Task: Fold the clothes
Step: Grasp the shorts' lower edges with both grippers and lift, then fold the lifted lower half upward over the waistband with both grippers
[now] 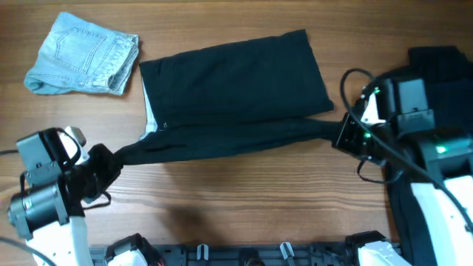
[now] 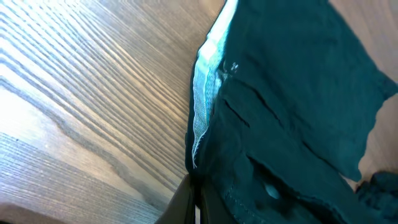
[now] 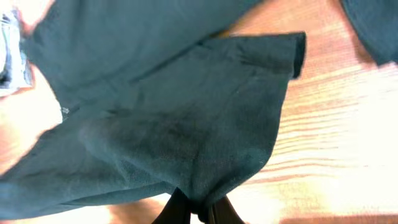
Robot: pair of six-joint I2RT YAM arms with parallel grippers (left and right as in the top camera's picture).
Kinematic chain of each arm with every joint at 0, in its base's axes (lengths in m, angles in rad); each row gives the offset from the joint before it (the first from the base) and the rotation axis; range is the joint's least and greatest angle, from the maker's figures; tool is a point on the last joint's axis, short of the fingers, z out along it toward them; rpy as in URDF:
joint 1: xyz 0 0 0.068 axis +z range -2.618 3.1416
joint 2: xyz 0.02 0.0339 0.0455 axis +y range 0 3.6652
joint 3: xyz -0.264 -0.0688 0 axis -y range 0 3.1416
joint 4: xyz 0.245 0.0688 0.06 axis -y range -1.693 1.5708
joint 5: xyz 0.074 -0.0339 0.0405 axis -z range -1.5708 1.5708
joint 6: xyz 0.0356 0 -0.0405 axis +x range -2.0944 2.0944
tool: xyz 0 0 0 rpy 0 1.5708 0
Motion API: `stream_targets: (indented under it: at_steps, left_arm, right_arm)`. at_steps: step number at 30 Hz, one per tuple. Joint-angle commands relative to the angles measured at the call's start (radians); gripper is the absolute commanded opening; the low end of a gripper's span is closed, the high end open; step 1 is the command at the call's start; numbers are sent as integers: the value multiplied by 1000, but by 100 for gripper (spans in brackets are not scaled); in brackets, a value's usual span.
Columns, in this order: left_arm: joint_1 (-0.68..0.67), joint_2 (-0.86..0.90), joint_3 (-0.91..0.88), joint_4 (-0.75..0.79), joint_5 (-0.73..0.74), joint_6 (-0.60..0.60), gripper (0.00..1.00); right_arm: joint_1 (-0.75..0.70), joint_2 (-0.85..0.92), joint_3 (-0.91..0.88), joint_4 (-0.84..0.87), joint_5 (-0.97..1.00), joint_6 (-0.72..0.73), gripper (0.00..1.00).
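The far waistband corner (image 1: 145, 68) lies outward of my left gripper, so I need to move the gripper outward along the pale waistband and release the shorts' near corner there.
A dark green pair of shorts (image 1: 236, 89) lies spread across the middle of the wooden table, its near edge stretched taut between both grippers. My left gripper (image 1: 118, 159) is shut on the left near corner, by the pale inner waistband (image 2: 202, 106); its fingers (image 2: 194, 208) pinch the cloth. My right gripper (image 1: 341, 134) is shut on the right near corner. In the right wrist view the cloth (image 3: 186, 130) bunches into the closed fingers (image 3: 202, 211).
Folded light-blue denim shorts (image 1: 83, 55) lie at the back left. A pile of dark clothes (image 1: 443, 81) sits under and behind the right arm at the right edge. Bare wood (image 1: 244, 199) lies in front of the shorts.
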Motion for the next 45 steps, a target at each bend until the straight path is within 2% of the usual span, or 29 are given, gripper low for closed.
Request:
stream_targets:
  at_steps: [1, 6, 10, 16, 22, 30, 33, 35, 39, 40, 43, 45]
  left_arm:
    - [12, -50, 60, -35, -37, 9, 4]
    - [11, -63, 142, -91, -84, 9, 4]
    - [11, -51, 142, -78, -118, 10, 4]
    - [11, 29, 141, 18, -119, 9, 4]
    - [6, 193, 141, 82, -115, 9, 4]
    - [-108, 346, 141, 303, -113, 9, 4]
    - [-144, 361, 141, 354, -112, 8, 4]
    - [-166, 366, 141, 317, -121, 20, 10]
    - [-175, 398, 135, 295, -124, 63, 36]
    - [-175, 415, 135, 303, -124, 62, 40]
    - [-175, 497, 135, 347, -82, 68, 42]
    - [-175, 602, 135, 430, 47, 152, 44]
  right_arm:
    - [-3, -14, 82, -31, 70, -23, 4]
    - [-3, -13, 114, -58, 88, -22, 4]
    - [-3, 7, 114, 1, 103, -24, 4]
    - [-3, 116, 114, 175, 125, -35, 4]
    - [-3, 279, 114, 283, 125, -37, 4]
    - [-3, 446, 114, 465, 109, -51, 4]
    - [-3, 488, 114, 523, 39, -93, 5]
    - [-3, 492, 114, 526, 31, -103, 4]
    - [-3, 491, 114, 520, 31, -103, 4]
    - [-3, 491, 114, 519, 31, -103, 4]
    - [-3, 491, 114, 510, 31, -103, 4]
    - [-3, 491, 114, 509, 30, -103, 4]
